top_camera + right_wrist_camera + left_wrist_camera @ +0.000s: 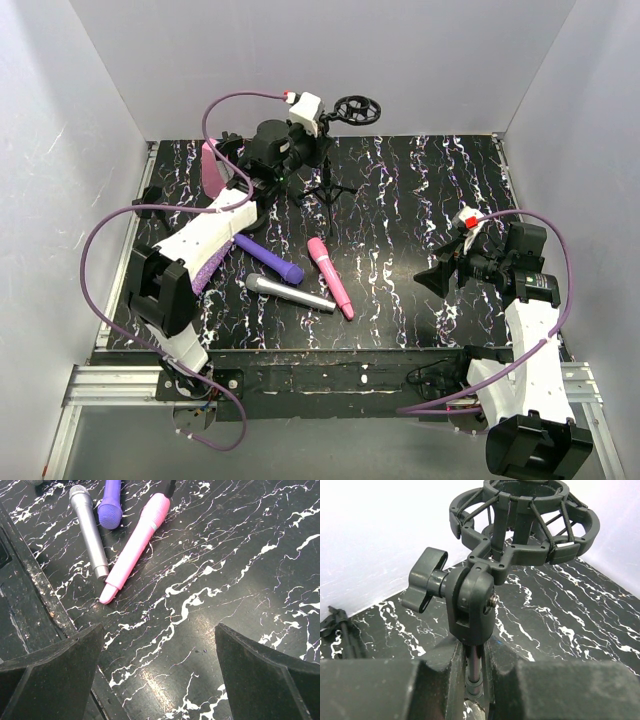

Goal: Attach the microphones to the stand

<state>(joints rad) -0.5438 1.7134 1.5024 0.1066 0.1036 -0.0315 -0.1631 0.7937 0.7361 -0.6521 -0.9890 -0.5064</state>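
The stand should go toward the right in the top view with my left gripper, then down onto the bare table there, which is clear of the microphones.
The black stand has tripod legs and a ring-shaped shock mount at the back of the table. My left gripper is shut on the stand's thin pole, just under the swivel joint; the mount is empty. The dark purple microphone, the pink microphone and the silver-grey microphone lie on the table's near left. A glittery purple shaft shows under my left arm, its head hidden. My right gripper is open and empty, right of the microphones.
A pink wedge-shaped box stands at the back left. Thin black legs show at the left of the left wrist view. White walls enclose the black marbled table. The right wrist view shows the pink microphone, the silver-grey one and a purple head.
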